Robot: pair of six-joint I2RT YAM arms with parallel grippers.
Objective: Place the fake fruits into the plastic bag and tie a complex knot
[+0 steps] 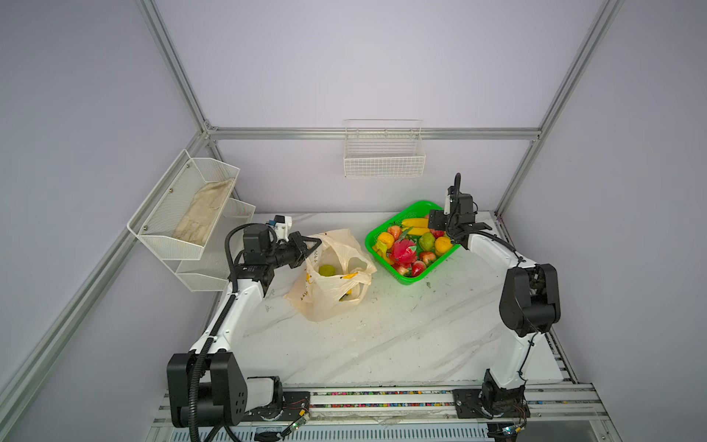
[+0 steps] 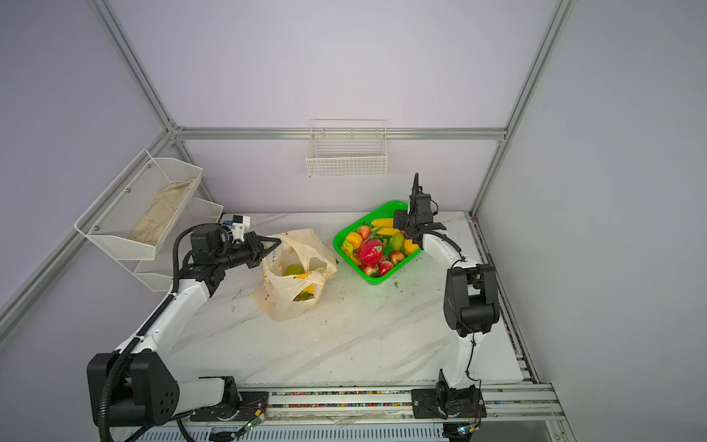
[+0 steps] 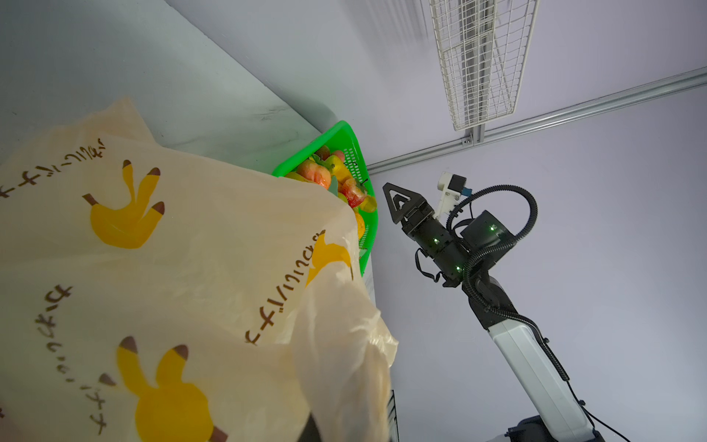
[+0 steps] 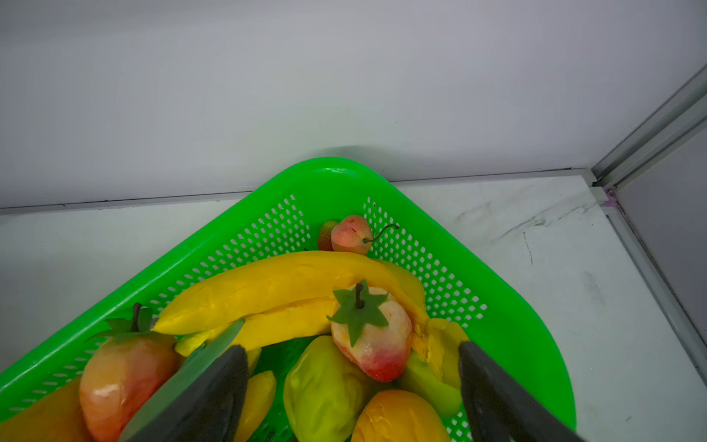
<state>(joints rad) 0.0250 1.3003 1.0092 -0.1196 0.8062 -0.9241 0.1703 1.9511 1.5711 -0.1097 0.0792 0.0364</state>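
Note:
The strawberry (image 1: 438,233) (image 4: 369,340) is below the robot's right gripper on top of the other fruits, and its leafy top shows uncovered between the open fingers, so the right gripper will lower onto it next.
The plastic bag (image 1: 329,296) (image 2: 287,302) stands open on the marble table left of centre, cream with banana prints (image 3: 126,222). Inside it lie a green fake fruit (image 1: 327,270) and something yellow (image 1: 349,275). My left gripper (image 1: 316,242) (image 2: 276,242) is shut on the bag's upper rim and holds the mouth up; in the left wrist view the plastic covers its fingers. Several more fake fruits (image 1: 411,245) (image 2: 377,248) fill the green basket (image 4: 509,336). My right gripper (image 4: 354,386) (image 1: 445,229) hangs open over them, its fingers on either side of a strawberry (image 4: 369,340), a green fruit (image 4: 325,390) and an orange one (image 4: 398,419). No knot shows.
The green basket (image 1: 409,281) sits at the table's back right, close to the rear wall. A white wire basket (image 1: 383,159) hangs on that wall. On the left, a white mesh shelf (image 1: 153,229) holds a pale cloth (image 1: 202,214). Bananas (image 4: 267,291) lie across the basket.

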